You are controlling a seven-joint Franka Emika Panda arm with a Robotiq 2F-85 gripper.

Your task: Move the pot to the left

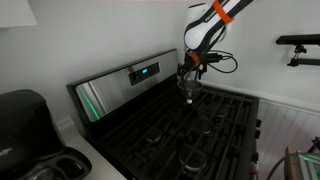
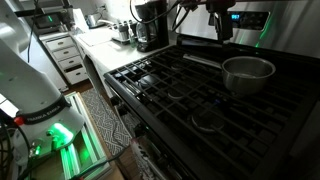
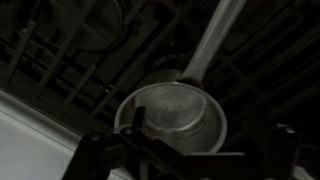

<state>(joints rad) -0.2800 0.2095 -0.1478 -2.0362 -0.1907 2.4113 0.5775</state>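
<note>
The pot's thin rim is below my spread fingers, so my gripper will move down toward the right in the wrist view, with its fingers on both sides of the side of the pot's rim by the panel.
The pot is a small shiny silver saucepan standing on a back burner of the black stove. Its long straight handle points away from it along the grates. In the wrist view the pot lies right below the camera, with its handle running up and to the right. My gripper hangs above the pot and does not touch it. Its two fingers are spread wide and hold nothing. It also shows in both exterior views, above the back of the stove.
Black grates cover the whole stove top. The raised steel control panel stands right behind the pot. A black coffee maker stands on the counter beside the stove. A second burner shows beyond the pot.
</note>
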